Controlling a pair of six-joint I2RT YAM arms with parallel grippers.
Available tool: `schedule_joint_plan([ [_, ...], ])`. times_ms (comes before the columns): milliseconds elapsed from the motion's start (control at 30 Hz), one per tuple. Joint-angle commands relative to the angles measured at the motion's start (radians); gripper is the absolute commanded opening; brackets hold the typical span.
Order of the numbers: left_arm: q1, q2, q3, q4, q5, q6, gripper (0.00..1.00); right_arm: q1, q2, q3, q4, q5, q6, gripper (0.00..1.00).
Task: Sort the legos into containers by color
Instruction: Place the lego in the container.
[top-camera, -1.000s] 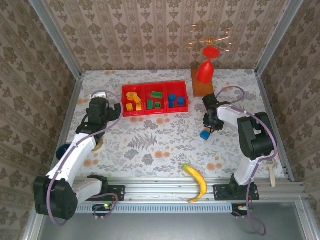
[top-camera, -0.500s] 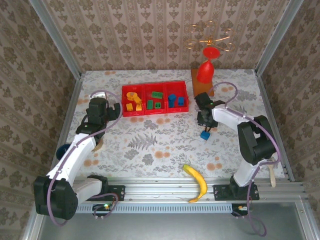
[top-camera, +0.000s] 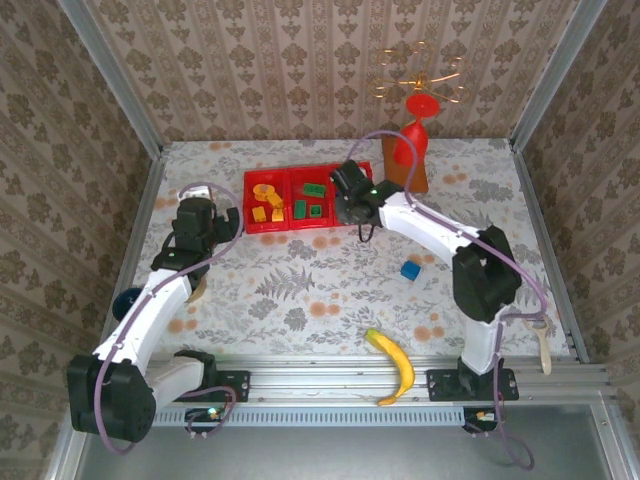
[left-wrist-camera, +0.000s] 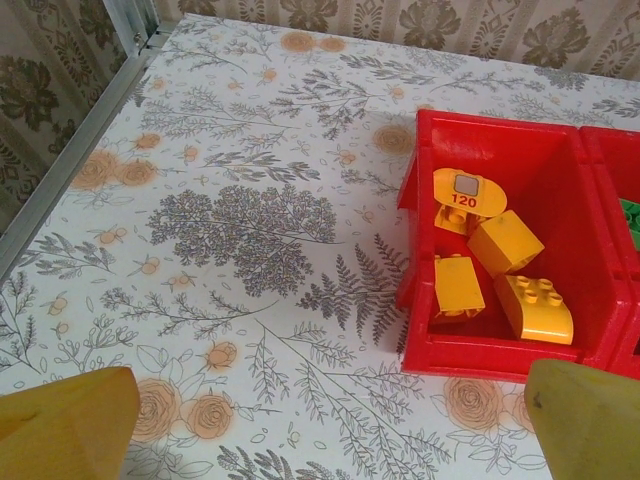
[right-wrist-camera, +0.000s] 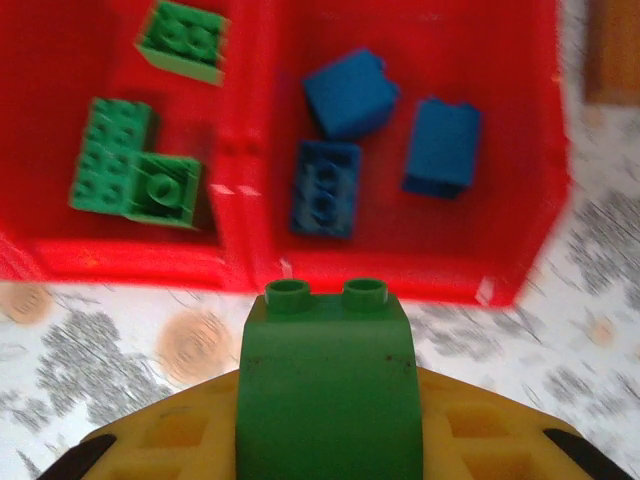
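My right gripper swings outward past the divider between green and blue and over the tray's middle section (top-camera: 311, 199) (right-wrist-camera: 170, 112) next. It releases the curved green lego there, because green bricks already lie there.
The red tray (top-camera: 311, 226) stands at the back of the table. Its left compartment holds orange-yellow bricks (left-wrist-camera: 505, 241), the middle one green bricks (right-wrist-camera: 129, 165), the right one blue bricks (right-wrist-camera: 443, 146). My right gripper (top-camera: 352, 206) hovers at the tray's near wall (right-wrist-camera: 380, 274), in front of the divider between green and blue. It (right-wrist-camera: 328, 440) is shut on a green brick (right-wrist-camera: 328, 385) with two studs pointing at the tray. One blue brick (top-camera: 410, 270) lies loose on the table. My left gripper (left-wrist-camera: 325, 440) stands open to the left of the tray, nothing between its fingers.
A yellow banana (top-camera: 393, 365) lies near the front rail. A red goblet piece (top-camera: 410, 145) on a wooden base stands right of the tray, close behind my right arm. A dark blue bowl (top-camera: 127, 300) sits at the left edge.
My right gripper has swung left and back, from beside the loose blue brick to the tray's front wall. The blue brick stayed on the table. The left arm has not moved.
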Motion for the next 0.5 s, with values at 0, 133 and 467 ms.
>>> schedule_joint_plan([
  [0, 0.009, -0.026, -0.007, 0.007, 0.014, -0.019, 1.00, 0.010, 0.096, 0.117, -0.045, -0.002, -0.064, 0.25],
  [133, 0.010, -0.033, -0.011, 0.006, 0.017, -0.018, 1.00, 0.018, 0.209, 0.275, -0.056, -0.029, -0.104, 0.25],
  [467, 0.018, -0.033, -0.018, 0.007, 0.022, -0.031, 1.00, 0.023, 0.413, 0.554, -0.079, -0.077, -0.160, 0.32],
])
